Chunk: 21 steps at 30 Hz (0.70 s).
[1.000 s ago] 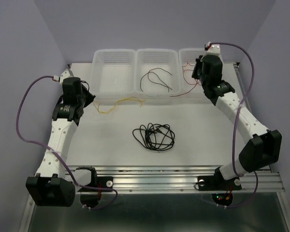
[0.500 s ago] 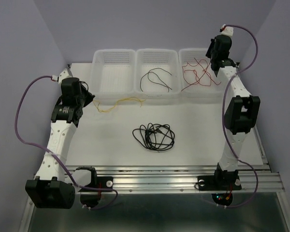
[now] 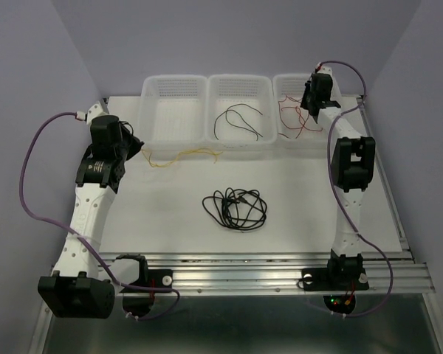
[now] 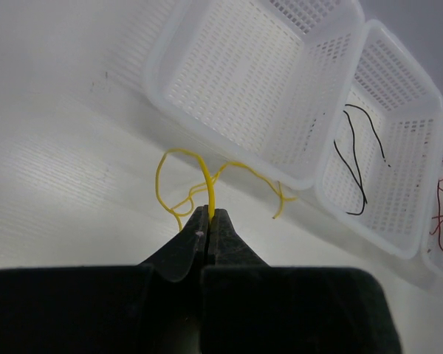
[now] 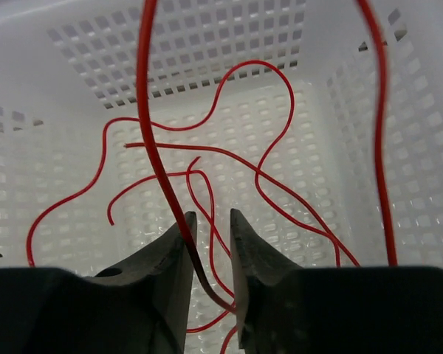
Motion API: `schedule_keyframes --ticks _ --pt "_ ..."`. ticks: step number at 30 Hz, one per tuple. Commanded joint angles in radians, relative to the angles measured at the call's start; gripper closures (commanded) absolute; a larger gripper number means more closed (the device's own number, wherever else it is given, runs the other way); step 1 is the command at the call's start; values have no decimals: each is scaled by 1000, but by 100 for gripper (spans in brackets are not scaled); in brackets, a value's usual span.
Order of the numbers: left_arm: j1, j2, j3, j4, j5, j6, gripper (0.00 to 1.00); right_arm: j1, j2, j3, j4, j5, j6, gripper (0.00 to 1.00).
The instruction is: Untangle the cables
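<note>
My left gripper needs to lift the trailing yellow cable clear of the rim of the empty basket (image 3: 173,110) (image 4: 244,74) next, then move outward over it, go down and let go.
My left gripper (image 3: 136,151) is shut on a yellow cable (image 3: 181,156) that lies on the table just in front of the left basket. In the left wrist view the cable (image 4: 207,177) rises from between my closed fingertips (image 4: 210,214). My right gripper (image 3: 308,110) hangs over the right basket. It is open (image 5: 210,217), and a strand of the red cable (image 5: 266,158) runs loose between the jaws. The rest of the red cable (image 3: 289,110) is coiled inside that basket. A tangled bunch of black cable (image 3: 236,208) lies at the middle of the table.
Three white mesh baskets stand in a row at the back: left basket (image 3: 173,140), middle basket (image 3: 240,81), right basket (image 3: 284,80). The middle one holds a loose black cable (image 3: 236,122), also seen in the left wrist view (image 4: 352,155). Purple arm cables loop beside both arms.
The right arm folded back and swung its gripper up, then down over the right basket. The red cable that trailed over the basket's front now lies inside. The left gripper barely moved.
</note>
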Motion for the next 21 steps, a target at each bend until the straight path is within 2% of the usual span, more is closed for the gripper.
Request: schedule_keyframes --ticks 1,3,6,7,9,10,15,21 --pt "-4 -15 54 16 16 13 100 -2 -4 46 -47 46 -36 65" --pt "-4 -10 71 10 17 15 100 -2 -18 40 -91 81 -44 48" --pt "-5 -7 98 -4 22 16 100 -2 -83 6 -124 100 -41 38" --pt "-5 -4 107 -6 26 16 100 -2 -106 -8 -125 82 -38 26" --pt "-4 -4 141 -6 33 18 100 -2 -161 -11 -169 48 -17 13" --pt "-5 1 167 -7 40 18 100 -2 -177 -8 -215 40 -6 0" --pt "-4 17 256 4 88 25 100 -2 -277 -51 -283 -1 32 0" --pt "-5 109 501 60 155 64 100 -2 -510 -285 -182 -176 54 0"
